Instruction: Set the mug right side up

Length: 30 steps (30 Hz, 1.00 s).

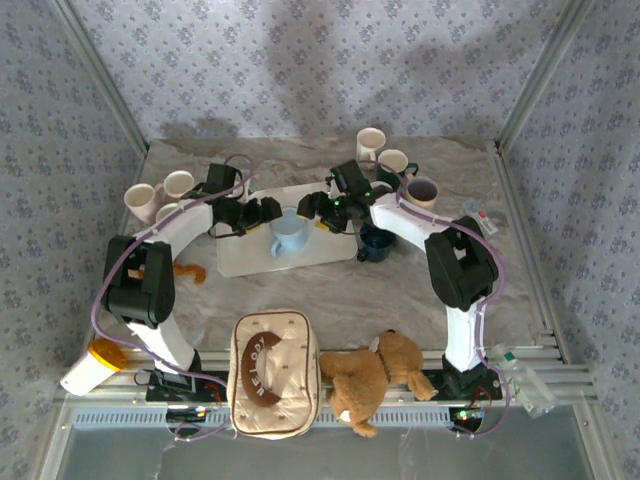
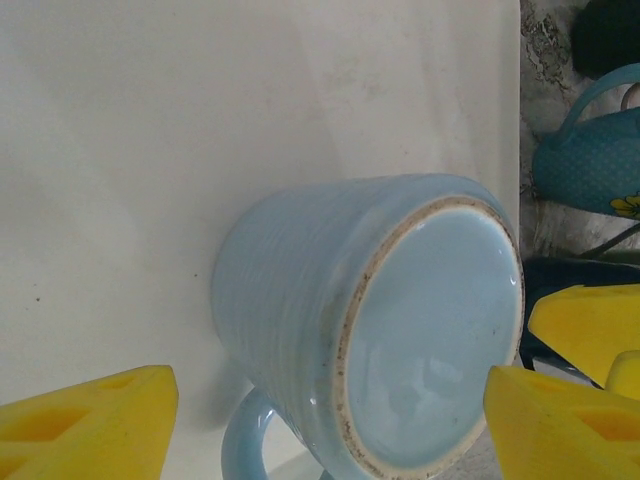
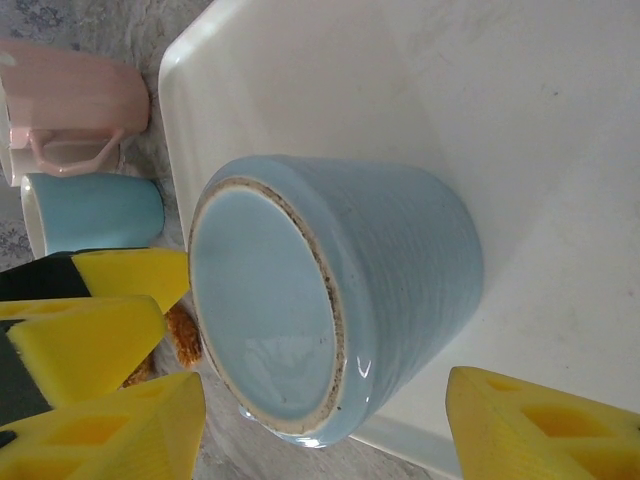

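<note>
I will next pull my left gripper back, turn it so its open fingers straddle the mug's handle (image 1: 276,248) (image 2: 242,438), and close it, because that handle sticks out toward the near side.
A light blue mug (image 1: 290,232) stands upside down on the white tray (image 1: 240,255), its handle toward the near side. The left wrist view shows its glazed base (image 2: 430,330) facing the camera and the handle (image 2: 245,440) low in the frame. My left gripper (image 1: 262,213) sits just left of the mug, open, with its yellow fingers (image 2: 90,420) spread wide. My right gripper (image 1: 318,209) sits just right of the mug (image 3: 330,290), also open. Neither gripper touches the mug.
A dark blue mug (image 1: 375,243) stands off the tray's right edge. Cups cluster at the back right (image 1: 392,160) and the left (image 1: 160,195). A pink mug (image 3: 75,110) and a teal cup (image 3: 95,210) lie beyond the tray. A pouch (image 1: 273,372) and teddy bear (image 1: 375,375) sit near the front.
</note>
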### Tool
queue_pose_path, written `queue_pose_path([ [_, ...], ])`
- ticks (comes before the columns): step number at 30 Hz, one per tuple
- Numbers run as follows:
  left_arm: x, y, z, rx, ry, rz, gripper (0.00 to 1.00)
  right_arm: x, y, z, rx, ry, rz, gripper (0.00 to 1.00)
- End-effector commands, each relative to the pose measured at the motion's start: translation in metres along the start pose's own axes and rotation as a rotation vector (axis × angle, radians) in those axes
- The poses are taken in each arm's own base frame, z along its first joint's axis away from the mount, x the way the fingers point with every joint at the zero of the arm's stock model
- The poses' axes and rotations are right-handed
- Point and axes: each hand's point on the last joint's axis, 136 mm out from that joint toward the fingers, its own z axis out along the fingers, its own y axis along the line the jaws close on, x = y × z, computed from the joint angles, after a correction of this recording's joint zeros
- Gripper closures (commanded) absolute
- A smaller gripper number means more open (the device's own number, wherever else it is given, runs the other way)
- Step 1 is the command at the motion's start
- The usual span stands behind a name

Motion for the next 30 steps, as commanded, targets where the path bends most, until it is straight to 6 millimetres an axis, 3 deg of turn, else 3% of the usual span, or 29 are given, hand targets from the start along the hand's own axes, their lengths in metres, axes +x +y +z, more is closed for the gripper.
queue_pose_path([
  [1,0.004,-0.002,-0.013,0.006,-0.021,0.048,0.2,0.004,-0.004,0.002,0.011,0.009,0.018,0.33],
  [7,0.028,-0.002,-0.037,-0.033,-0.108,0.26,0.21,0.006,0.001,-0.009,0.007,0.003,0.004,0.33],
  [11,0.045,-0.005,-0.038,-0.097,-0.183,0.489,0.31,0.007,0.009,-0.017,-0.014,-0.007,-0.005,0.33],
  [18,0.055,0.02,-0.022,-0.194,-0.2,0.547,0.37,0.009,0.019,-0.027,-0.041,-0.008,-0.023,0.33],
  [30,0.066,0.01,0.002,-0.171,-0.182,0.641,0.32,0.013,0.019,-0.033,-0.046,-0.009,-0.021,0.32],
])
